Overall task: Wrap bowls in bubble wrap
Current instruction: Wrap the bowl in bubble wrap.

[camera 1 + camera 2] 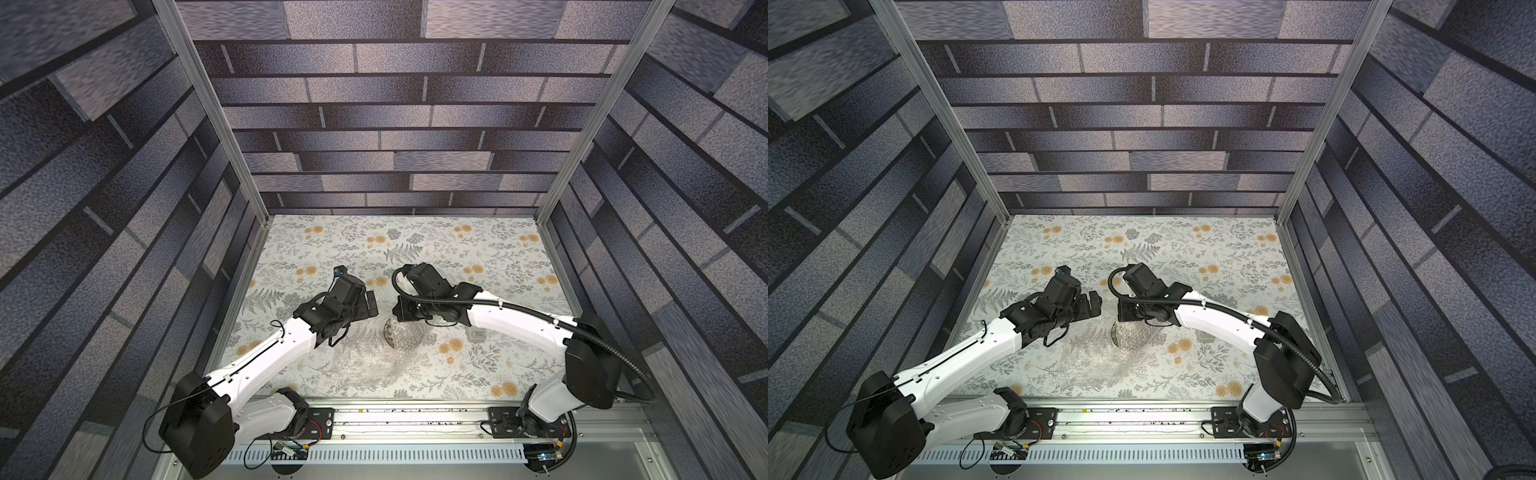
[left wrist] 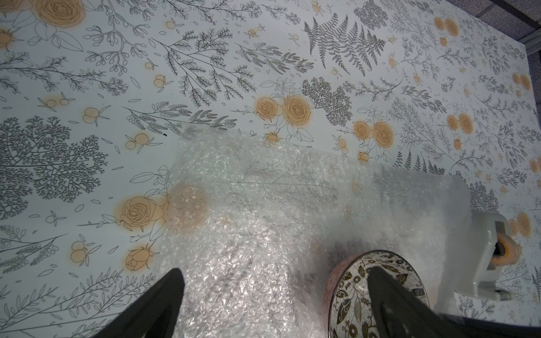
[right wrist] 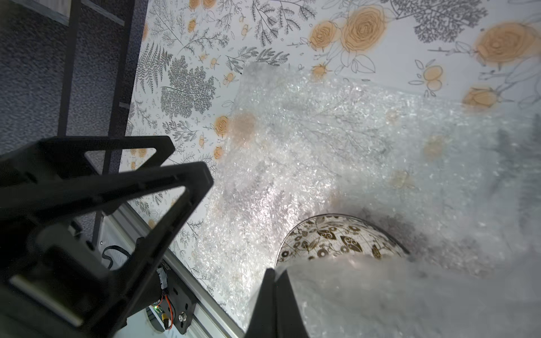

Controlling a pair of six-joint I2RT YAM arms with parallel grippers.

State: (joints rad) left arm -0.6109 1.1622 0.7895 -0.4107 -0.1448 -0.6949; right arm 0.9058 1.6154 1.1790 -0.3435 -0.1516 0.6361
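Note:
The leaf-patterned inside of the bowl is still bare. My right gripper needs to carry the flap over the bowl's rim and down into the bowl's opening (image 1: 389,333) (image 3: 338,240) next, and release the edge of the bubble wrap there.
The bowl (image 1: 390,332) (image 1: 1116,332) sits upright on the bubble wrap (image 1: 365,368) (image 1: 1096,365), its leaf-patterned inside (image 2: 351,295) (image 3: 336,238) facing up. My right gripper (image 3: 275,273) (image 1: 402,316) is shut on an edge of the bubble wrap (image 3: 322,140), holding a flap up over the bowl's far side. My left gripper (image 2: 273,273) (image 1: 370,305) is open well above the sheet (image 2: 257,210). One of its fingers (image 2: 389,301) shows in front of the bowl's opening; whether they touch I cannot tell.
A grey tape dispenser (image 2: 480,257) (image 1: 476,334) (image 1: 1204,336) with a tan roll stands to the right of the bowl, partly under the right arm. The floral table (image 1: 415,249) is walled on three sides; a metal rail (image 1: 415,419) runs along its front edge.

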